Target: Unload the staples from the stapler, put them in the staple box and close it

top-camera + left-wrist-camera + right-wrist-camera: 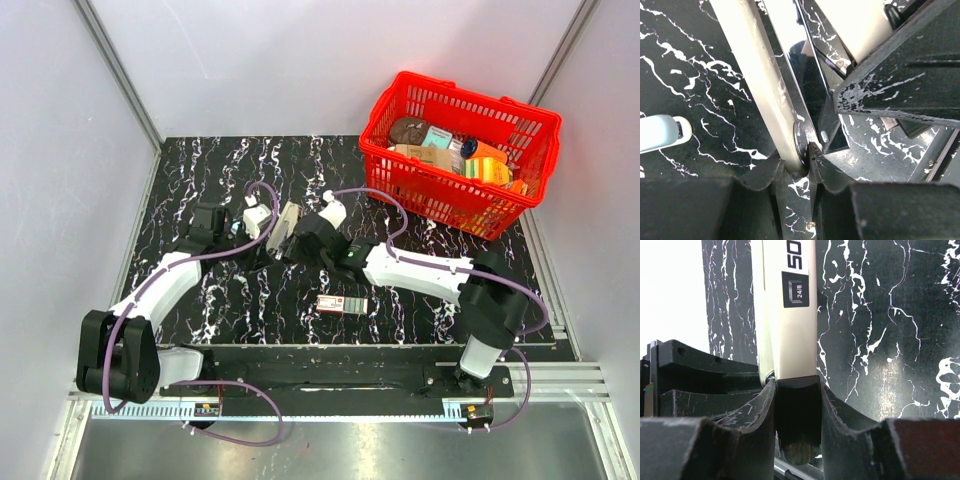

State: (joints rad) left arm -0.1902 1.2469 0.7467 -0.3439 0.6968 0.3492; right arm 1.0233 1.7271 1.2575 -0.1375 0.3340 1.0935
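My right gripper carries the stapler [288, 222] outward next, lowers it onto the open patch of marble tabletop [323, 183] beside the red basket and releases it, since that patch lies bare.
A cream-and-black stapler [288, 222] marked "24/8" is held low over the black marble table between both grippers. In the left wrist view the stapler [760, 85] stands open, with its chrome rail and a spring showing. My left gripper [801, 162] is shut on the end of the cream arm. In the right wrist view my right gripper [795, 390] is shut on the stapler's [787, 315] black end. From above, the left gripper [268, 243] and right gripper [300, 240] meet at it. A small light-blue oblong thing [660, 132] with a pale end lies apart.
A small red-and-white box [342, 304] lies on the table in front of the grippers. A red basket [440, 190] with several packaged goods stands at the back right. White walls close in the table on three sides.
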